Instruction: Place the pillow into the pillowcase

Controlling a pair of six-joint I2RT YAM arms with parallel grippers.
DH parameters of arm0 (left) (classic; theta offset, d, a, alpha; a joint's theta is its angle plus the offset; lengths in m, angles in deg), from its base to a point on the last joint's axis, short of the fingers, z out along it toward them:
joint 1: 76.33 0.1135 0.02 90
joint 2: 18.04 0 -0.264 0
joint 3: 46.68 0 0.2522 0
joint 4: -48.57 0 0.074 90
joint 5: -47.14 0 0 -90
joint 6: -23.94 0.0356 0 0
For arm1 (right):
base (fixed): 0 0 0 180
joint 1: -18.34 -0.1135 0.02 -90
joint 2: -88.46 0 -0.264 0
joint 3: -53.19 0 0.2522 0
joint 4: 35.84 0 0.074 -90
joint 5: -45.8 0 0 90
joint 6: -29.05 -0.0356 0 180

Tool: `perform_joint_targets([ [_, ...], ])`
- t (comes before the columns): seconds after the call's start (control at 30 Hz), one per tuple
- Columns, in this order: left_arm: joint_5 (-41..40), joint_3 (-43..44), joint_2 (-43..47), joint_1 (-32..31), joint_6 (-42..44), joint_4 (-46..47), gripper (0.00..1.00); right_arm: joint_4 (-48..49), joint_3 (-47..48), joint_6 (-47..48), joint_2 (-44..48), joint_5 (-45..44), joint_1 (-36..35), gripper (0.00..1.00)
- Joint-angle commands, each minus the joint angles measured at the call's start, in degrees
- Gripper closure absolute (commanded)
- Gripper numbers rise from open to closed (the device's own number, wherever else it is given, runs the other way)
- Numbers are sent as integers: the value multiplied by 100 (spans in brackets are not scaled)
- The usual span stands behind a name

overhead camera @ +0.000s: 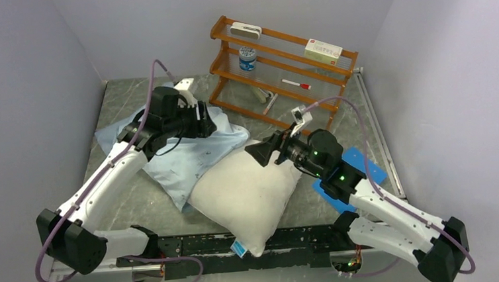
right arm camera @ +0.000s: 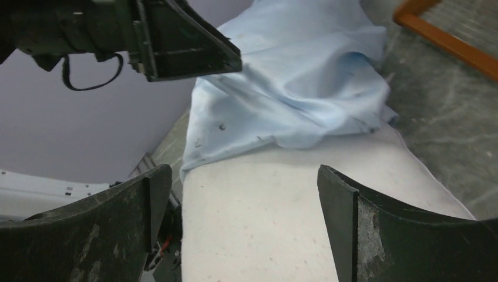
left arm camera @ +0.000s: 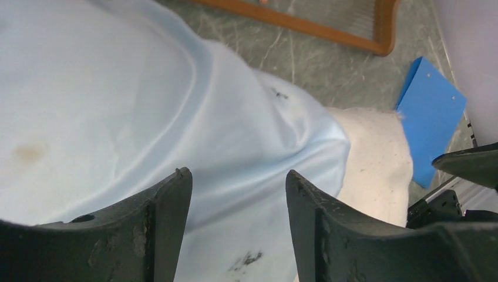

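The bare part of the pillow is along the pillowcase's edge, to the left in the top view. My right gripper will swing back and down onto it.
The off-white pillow lies slantwise at the table's middle, its blue-and-white tag at the near end. The wrinkled light-blue pillowcase lies at its far left, and its edge drapes over the pillow's far end. My left gripper is open and empty high above the pillowcase, fingertips apart from the cloth; the pillow shows to its right. My right gripper is open and empty over the pillow's far end, facing the pillowcase.
A wooden rack with small items stands at the back. A flat bright-blue sheet lies under my right arm, right of the pillow. Grey walls close in the table on both sides.
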Motion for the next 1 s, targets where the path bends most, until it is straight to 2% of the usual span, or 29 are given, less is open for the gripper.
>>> perform_joint_targets([
  [0.0,54,-425,389,319,-1,-276,34,-108,615,958,-543,707,-271,2],
  [0.13,197,-959,602,622,-21,-88,31,-221,928,1543,-934,367,-856,2],
  [0.27,993,-1523,480,927,-177,345,33,-552,1300,2239,-1469,-58,-1502,1],
  [0.4,1390,-1845,429,1053,-348,625,34,-1232,1852,2982,-2313,-591,-2181,0],
  [0.53,1505,-1818,596,1153,-626,763,34,-1690,2293,3735,-3187,-1714,-2793,0],
  [0.67,1283,-1366,797,1266,-694,540,34,-1775,2535,3911,-3615,-1963,-2973,0],
  [0.8,521,-665,999,1280,-463,38,32,-1945,2810,3939,-3953,-2168,-3082,0],
  [0.97,-366,-361,1290,1285,-90,-325,33,-1884,2891,3931,-4275,-2487,-3125,0],
])
